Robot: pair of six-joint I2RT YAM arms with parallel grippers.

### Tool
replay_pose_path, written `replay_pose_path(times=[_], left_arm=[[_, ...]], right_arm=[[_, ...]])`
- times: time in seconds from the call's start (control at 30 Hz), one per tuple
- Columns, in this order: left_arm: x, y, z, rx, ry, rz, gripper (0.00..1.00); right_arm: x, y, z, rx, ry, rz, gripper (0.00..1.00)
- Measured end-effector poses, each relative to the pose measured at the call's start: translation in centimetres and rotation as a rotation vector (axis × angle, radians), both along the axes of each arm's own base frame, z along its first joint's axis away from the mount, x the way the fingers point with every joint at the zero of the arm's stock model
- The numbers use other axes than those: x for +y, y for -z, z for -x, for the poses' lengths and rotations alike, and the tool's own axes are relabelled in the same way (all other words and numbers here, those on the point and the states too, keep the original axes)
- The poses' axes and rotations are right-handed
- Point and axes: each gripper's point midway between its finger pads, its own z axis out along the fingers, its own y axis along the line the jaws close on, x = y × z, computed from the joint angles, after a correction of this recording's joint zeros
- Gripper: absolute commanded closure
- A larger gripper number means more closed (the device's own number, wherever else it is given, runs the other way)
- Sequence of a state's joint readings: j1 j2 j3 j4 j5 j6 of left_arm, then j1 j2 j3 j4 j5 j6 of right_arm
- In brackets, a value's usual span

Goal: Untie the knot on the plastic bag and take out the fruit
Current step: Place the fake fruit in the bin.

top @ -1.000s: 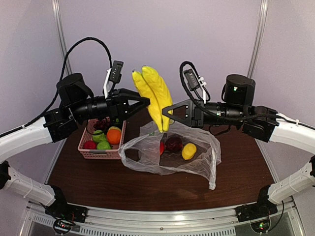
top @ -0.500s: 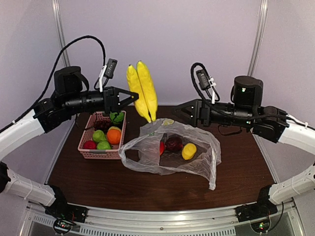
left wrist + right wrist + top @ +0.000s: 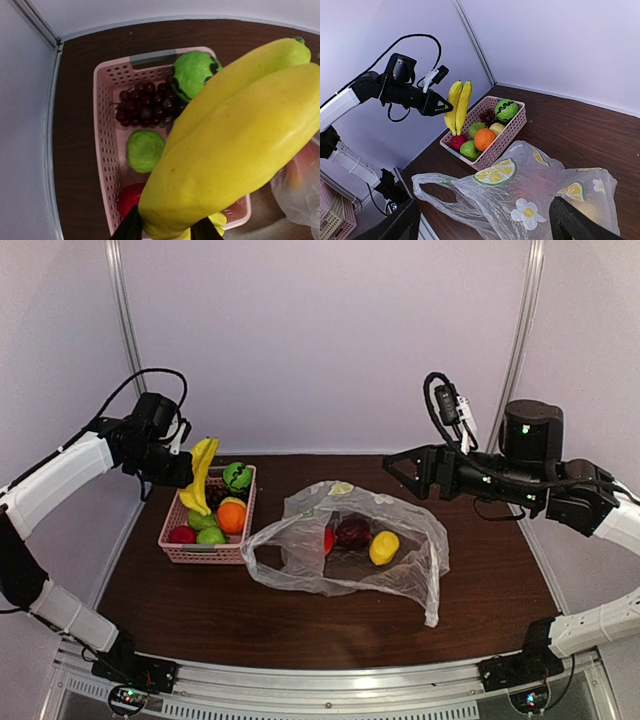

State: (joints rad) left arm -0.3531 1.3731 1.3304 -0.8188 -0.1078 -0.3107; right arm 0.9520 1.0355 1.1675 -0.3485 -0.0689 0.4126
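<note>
My left gripper needs to lower the banana bunch (image 3: 203,465) into the pink basket next and let go of its middle.
My left gripper (image 3: 190,472) (image 3: 167,230) is shut on the middle of a yellow banana bunch (image 3: 203,465) (image 3: 240,135) and holds it upright just above the pink basket (image 3: 200,555). The clear plastic bag (image 3: 400,575) (image 3: 530,200) lies open in the middle of the table, one handle loop (image 3: 255,550) spread to the left. No knot shows. Inside the bag I see a dark red round fruit (image 3: 352,532) and a yellow one (image 3: 383,547). My right gripper (image 3: 398,468) (image 3: 485,225) hangs open above the bag's far side, holding nothing.
The basket (image 3: 102,145) holds an orange (image 3: 231,517), a green ball with dark patches (image 3: 194,74), purple grapes (image 3: 147,102), light green fruits (image 3: 145,150) and a red one (image 3: 131,197). Walls close in behind and on both sides.
The right gripper has opened and drawn back to the right. The left arm has swung the bananas left and down, from mid-air above the bag to over the basket.
</note>
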Motion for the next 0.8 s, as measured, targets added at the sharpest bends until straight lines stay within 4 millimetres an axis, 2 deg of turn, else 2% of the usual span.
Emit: replay_pose_path(times=[0.07, 0.2, 0.43, 0.53, 0.73, 0.8], left_arm=[[1.9, 2.1, -0.7, 0.058, -0.051, -0.107, 0.93], [4.3, 4.5, -2.2, 0.131, -0.104, -0.246, 0.94], [6.2, 6.4, -5.6, 0.184, -0.142, -0.368, 0.92], [6.8, 7.7, -6.4, 0.22, -0.152, -0.422, 0.91], [7.5, 10.2, -6.8, 0.295, -0.148, -0.488, 0.79], [7.5, 10.6, -6.8, 0.308, -0.142, -0.492, 0.68]], right_arm=[[-0.1, 0.3, -0.1, 0.002, 0.007, 0.007, 0.1], [-0.3, 0.8, -0.2, 0.006, 0.018, 0.02, 0.1], [-0.4, 1.3, -0.3, 0.011, 0.024, 0.029, 0.1], [-0.4, 1.5, -0.3, 0.015, 0.025, 0.035, 0.09], [-0.4, 1.6, -0.3, 0.016, 0.025, 0.036, 0.09], [-0.4, 1.6, -0.3, 0.017, 0.025, 0.038, 0.09]])
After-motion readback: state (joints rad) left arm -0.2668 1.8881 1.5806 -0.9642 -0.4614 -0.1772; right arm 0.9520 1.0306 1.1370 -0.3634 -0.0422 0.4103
